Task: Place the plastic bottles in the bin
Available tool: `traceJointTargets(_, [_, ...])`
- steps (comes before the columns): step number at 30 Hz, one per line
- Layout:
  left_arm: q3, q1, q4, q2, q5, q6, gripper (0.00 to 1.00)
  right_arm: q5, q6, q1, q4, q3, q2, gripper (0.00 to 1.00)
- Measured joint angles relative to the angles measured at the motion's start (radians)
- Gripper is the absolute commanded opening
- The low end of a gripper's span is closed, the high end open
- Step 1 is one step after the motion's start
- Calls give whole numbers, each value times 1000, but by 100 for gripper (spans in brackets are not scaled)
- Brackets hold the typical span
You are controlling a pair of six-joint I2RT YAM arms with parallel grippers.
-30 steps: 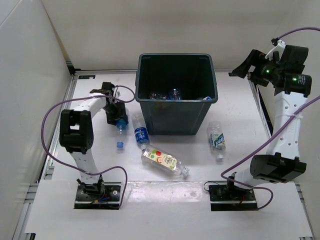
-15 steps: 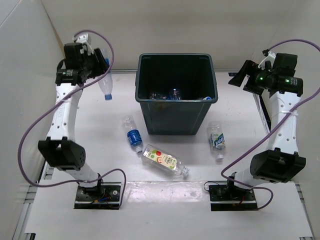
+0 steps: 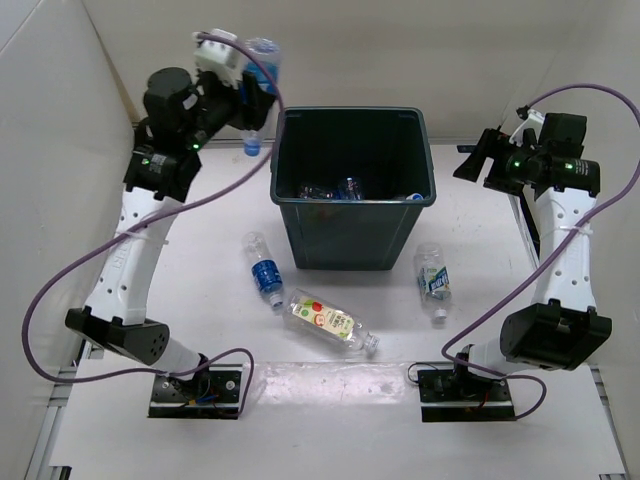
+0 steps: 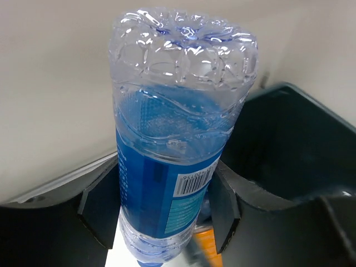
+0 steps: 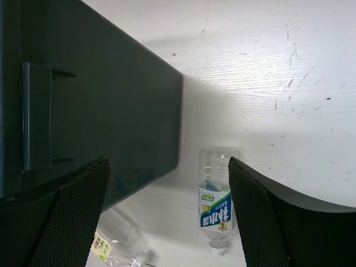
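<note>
My left gripper goes to the right in the top view and down over the bin's opening (image 3: 322, 156) (image 4: 278, 142) next for the release, as the bottle hangs outside it.
The dark teal bin (image 3: 350, 235) stands mid-table with several bottles lying in it. My left gripper (image 3: 248, 100) is raised beside the bin's far-left corner, shut on a blue-labelled plastic bottle (image 3: 264, 55) that hangs cap down. In the left wrist view that bottle (image 4: 178, 139) fills the space between the fingers (image 4: 100, 211), with the bin (image 4: 300, 144) on the right. Three plastic bottles lie on the table: a blue-labelled one (image 3: 265, 272), a fruit-labelled one (image 3: 328, 320) and a white-and-blue one (image 3: 432, 278). My right gripper (image 3: 478, 157) hovers open, high to the right of the bin, above the white-and-blue bottle (image 5: 216, 203).
White walls close in the table on the left, back and right. Purple cables loop from both arms. The bin's outer wall (image 5: 100, 100) fills the left of the right wrist view, with the fruit-labelled bottle (image 5: 111, 245) at its bottom edge.
My left arm has lifted the blue-labelled bottle from the table's left side up to the bin's far-left corner. The other blue-labelled bottle rolled slightly. The right gripper has shifted a little lower.
</note>
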Motion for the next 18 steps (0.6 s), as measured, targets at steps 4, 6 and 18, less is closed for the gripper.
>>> traceJointTargets(4, [-5,-122,18,14,-5,58,44,0,-8,10,0,-7,-2,89])
traceJointTargets(6, [-11,-170,34,21,-9,80,45,0,-11,10,1,-16,-6,90])
traceJointTargets(18, [-49,-330,-9,72,-37,192,49,-34,-32,24,7,-60,-21,90])
